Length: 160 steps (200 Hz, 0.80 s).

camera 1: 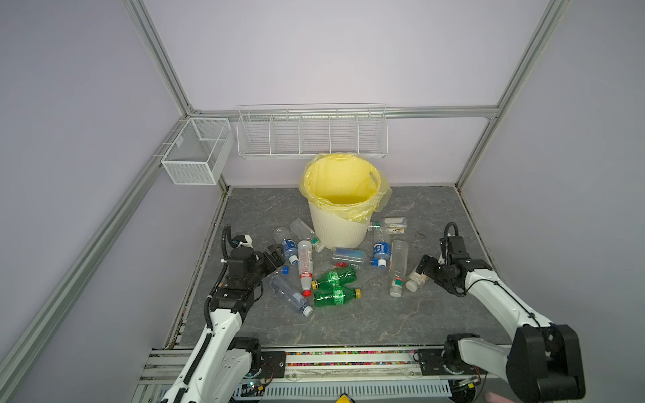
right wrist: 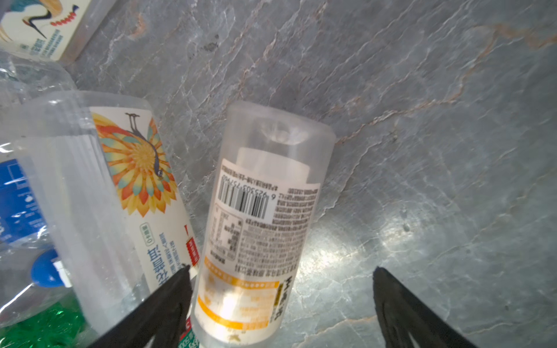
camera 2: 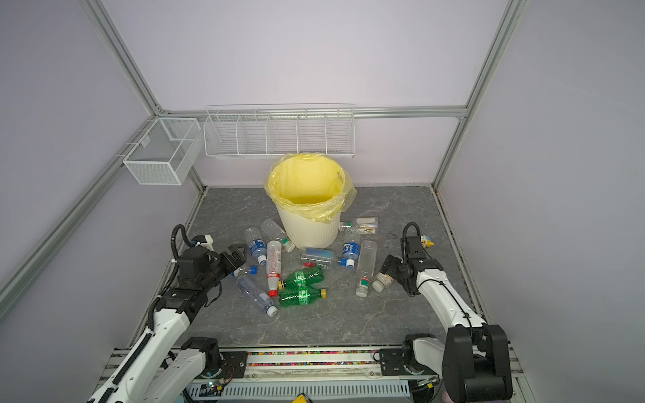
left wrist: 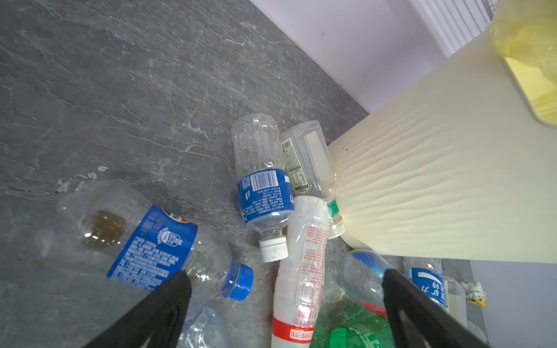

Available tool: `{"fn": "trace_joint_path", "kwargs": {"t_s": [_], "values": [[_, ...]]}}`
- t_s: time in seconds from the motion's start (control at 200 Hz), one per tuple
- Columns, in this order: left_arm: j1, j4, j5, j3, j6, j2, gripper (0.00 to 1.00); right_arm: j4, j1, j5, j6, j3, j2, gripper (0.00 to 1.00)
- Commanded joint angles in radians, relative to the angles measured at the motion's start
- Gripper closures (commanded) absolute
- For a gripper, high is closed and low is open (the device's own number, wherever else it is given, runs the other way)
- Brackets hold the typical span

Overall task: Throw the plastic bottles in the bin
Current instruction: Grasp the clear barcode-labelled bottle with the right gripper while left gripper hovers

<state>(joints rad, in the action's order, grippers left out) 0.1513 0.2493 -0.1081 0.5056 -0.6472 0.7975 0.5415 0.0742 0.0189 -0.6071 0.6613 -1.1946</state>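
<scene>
My right gripper needs to move down next, easing toward the tall clear bottle, and close across the small bottle's label (camera 1: 419, 276) (right wrist: 254, 246), which lies below it, nearer one finger.
The cream ribbed bin (camera 1: 340, 230) with its yellow bag stands at the back middle of the grey floor. Several plastic bottles lie in front of it: two green ones (camera 1: 336, 286), a white one with a red cap (camera 1: 304, 267) and blue-labelled clear ones (camera 1: 288, 246). My left gripper (camera 1: 275, 256) hangs open over the left of the pile, above the white bottle (left wrist: 301, 265) and next to a blue-capped bottle (left wrist: 150, 241). My right gripper (camera 1: 424, 270) is open around a small orange-labelled bottle (right wrist: 256, 241) that lies on the floor close to one finger.
Two white wire baskets (camera 1: 312, 134) (camera 1: 197, 150) hang on the back and left walls. A small yellow toy figure (camera 2: 426, 240) sits behind the right arm. A tall clear bottle (camera 1: 398, 265) lies beside the small one. Metal frame posts edge the floor.
</scene>
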Motion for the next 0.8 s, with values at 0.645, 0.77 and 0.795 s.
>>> {"fn": "trace_joint_path", "kwargs": {"t_s": [0.645, 0.77, 0.795], "values": [[0.005, 0.034, -0.018, -0.005, -0.002, 0.002, 0.01, -0.1, 0.008, -0.02, -0.016, -0.014, -0.172, 0.36], [0.005, 0.041, -0.018, -0.001, -0.004, 0.002, 0.01, -0.084, 0.007, -0.021, -0.006, -0.019, -0.15, 0.43], [0.005, 0.044, -0.018, 0.0, -0.003, 0.001, 0.01, -0.081, 0.006, -0.022, -0.005, -0.02, -0.144, 0.43]]}}
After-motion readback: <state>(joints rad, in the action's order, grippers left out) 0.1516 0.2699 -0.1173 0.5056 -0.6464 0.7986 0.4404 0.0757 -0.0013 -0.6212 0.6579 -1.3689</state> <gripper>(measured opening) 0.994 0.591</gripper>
